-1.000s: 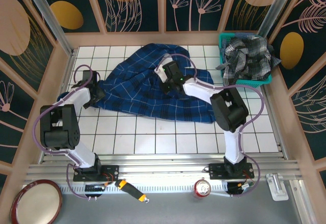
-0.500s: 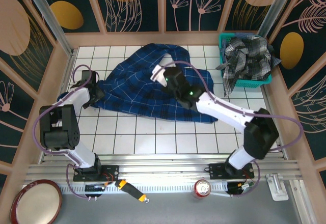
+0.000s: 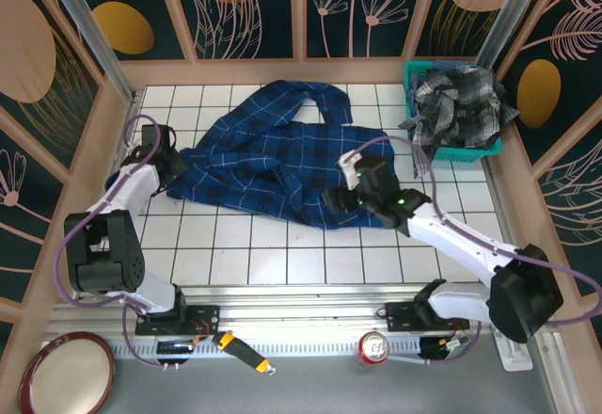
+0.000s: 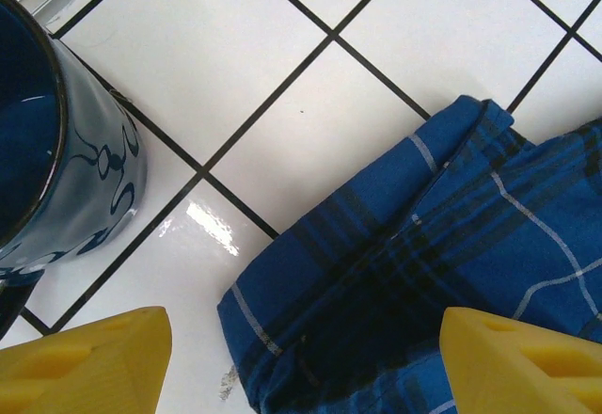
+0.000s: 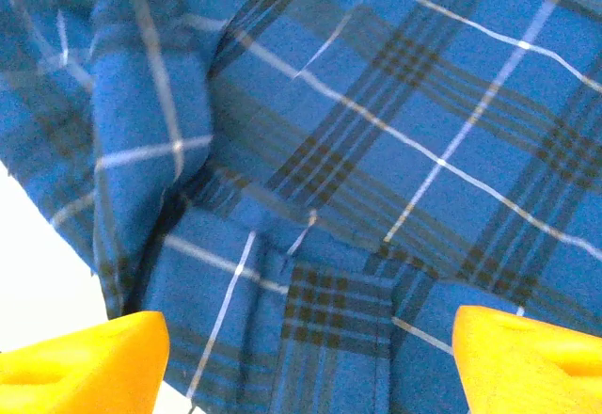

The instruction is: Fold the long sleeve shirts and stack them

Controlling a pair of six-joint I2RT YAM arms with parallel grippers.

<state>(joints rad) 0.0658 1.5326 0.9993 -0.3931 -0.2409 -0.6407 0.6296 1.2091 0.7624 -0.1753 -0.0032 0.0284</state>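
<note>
The right gripper comes down onto the raised fold with the dark checked patch (image 5: 331, 334) below next, since its open fingers already stand on either side of that fold.
The navy-blue plaid long sleeve shirt (image 3: 263, 160) lies spread and rumpled across the white tiles. My right gripper (image 3: 337, 198) hovers open over its near right edge. In the right wrist view both orange fingertips (image 5: 85, 362) stand wide apart above the cloth (image 5: 357, 179), holding nothing. My left gripper (image 3: 169, 158) is at the shirt's left end, also open. Its yellow fingertips (image 4: 85, 362) straddle a corner of the shirt (image 4: 395, 282) lying flat on the tile. The grey, black and white checked shirt (image 3: 461, 103) is bunched up in the teal basket.
The teal mesh basket (image 3: 484, 151) stands at the far right corner. A dark blue glossy rounded object (image 4: 56, 151) sits just left of my left gripper. Wooden walls ring the table. A can (image 3: 374, 346), a utility knife (image 3: 240, 350) and a red-rimmed cream plate (image 3: 66, 372) lie beyond the near rail.
My right gripper has opened and let go of the navy-blue shirt after swinging from its middle toward the near right. The cloth's right side shifted with it. The left gripper edged slightly away.
</note>
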